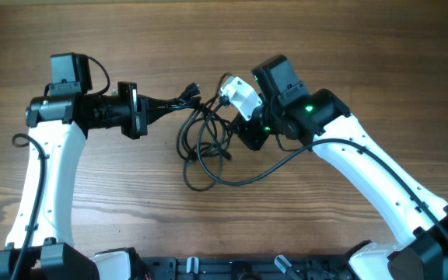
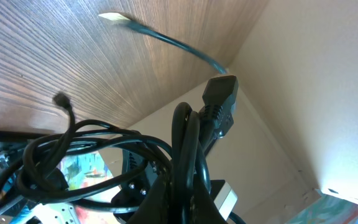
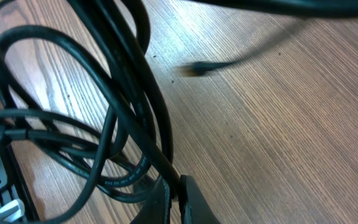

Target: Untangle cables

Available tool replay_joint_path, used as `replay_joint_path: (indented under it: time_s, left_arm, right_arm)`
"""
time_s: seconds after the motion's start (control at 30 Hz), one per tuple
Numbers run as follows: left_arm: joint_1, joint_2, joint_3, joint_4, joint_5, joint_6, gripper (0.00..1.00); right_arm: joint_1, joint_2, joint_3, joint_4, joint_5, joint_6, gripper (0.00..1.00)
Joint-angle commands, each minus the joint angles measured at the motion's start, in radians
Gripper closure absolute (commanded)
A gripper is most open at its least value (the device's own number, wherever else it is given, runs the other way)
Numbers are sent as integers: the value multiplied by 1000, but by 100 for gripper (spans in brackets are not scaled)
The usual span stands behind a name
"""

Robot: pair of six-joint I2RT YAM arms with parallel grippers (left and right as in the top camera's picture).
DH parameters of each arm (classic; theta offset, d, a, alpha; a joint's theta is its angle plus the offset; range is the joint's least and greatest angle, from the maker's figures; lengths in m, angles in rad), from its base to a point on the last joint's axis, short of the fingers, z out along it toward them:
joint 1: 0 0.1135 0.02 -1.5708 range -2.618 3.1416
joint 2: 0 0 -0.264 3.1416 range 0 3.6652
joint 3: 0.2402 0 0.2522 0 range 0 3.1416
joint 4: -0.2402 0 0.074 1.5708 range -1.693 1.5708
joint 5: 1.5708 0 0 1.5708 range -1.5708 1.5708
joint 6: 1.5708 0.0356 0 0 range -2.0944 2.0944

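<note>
Bare wood lies outward of my right gripper and to its right in the overhead view, so I will draw the still-looped piece of cable that way, then release it.
The black cables (image 1: 204, 144) hang in tangled loops over the wooden table between the two arms. My left gripper (image 1: 179, 99) is shut on a folded strand of the cables just behind a black plug (image 2: 219, 106); the strand (image 2: 185, 155) runs out from its fingers toward the right arm. My right gripper (image 1: 232, 117) is shut on another strand of the cables at the right side of the tangle; that strand (image 3: 148, 149) passes between its fingertips (image 3: 178, 190). A small plug end (image 2: 61, 99) sticks up from the loops.
A long cable loop trails toward the table front (image 1: 232, 180). A thinner cord with a small connector (image 3: 197, 68) lies on the wood beyond the tangle. The right wrist's white camera block (image 1: 239, 93) sits over the tangle.
</note>
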Motion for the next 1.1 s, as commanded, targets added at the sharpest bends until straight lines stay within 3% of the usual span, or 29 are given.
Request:
replay_joint_path:
  time_s: [0.0,0.2,0.33,0.5,0.87,0.97,1.03,1.07]
  left_arm:
    - [5,-4,2,-1,28,17,96]
    - [5,-4,2,-2,-63,45,96]
    - [5,-4,2,-47,-260,73,96]
    - [5,-4,2,-69,-292,185,96]
    - [5,-4,2,-81,-292,249,96]
    - [5,-4,2,-81,-292,249,96]
    - [5,-4,2,-81,-292,249,96]
    - [5,-4,2,-81,-292,249,96]
  right_arm:
    - [-34,-17,-5,17,32,85,96]
    - [-90,-102,-5,41,108,307,96]
    - [-149,-185,-5,23,384,526,96]
    - [-214,-269,-5,28,590,652,96]
    - [-221,-320,-5,155,1306,644,96]
    - [-223,-320,-5,249,1539,565,96]
    - [-223,-320,-5,327,1538,450,96]
    - [-223,-320,-5,339,1484,404,90]
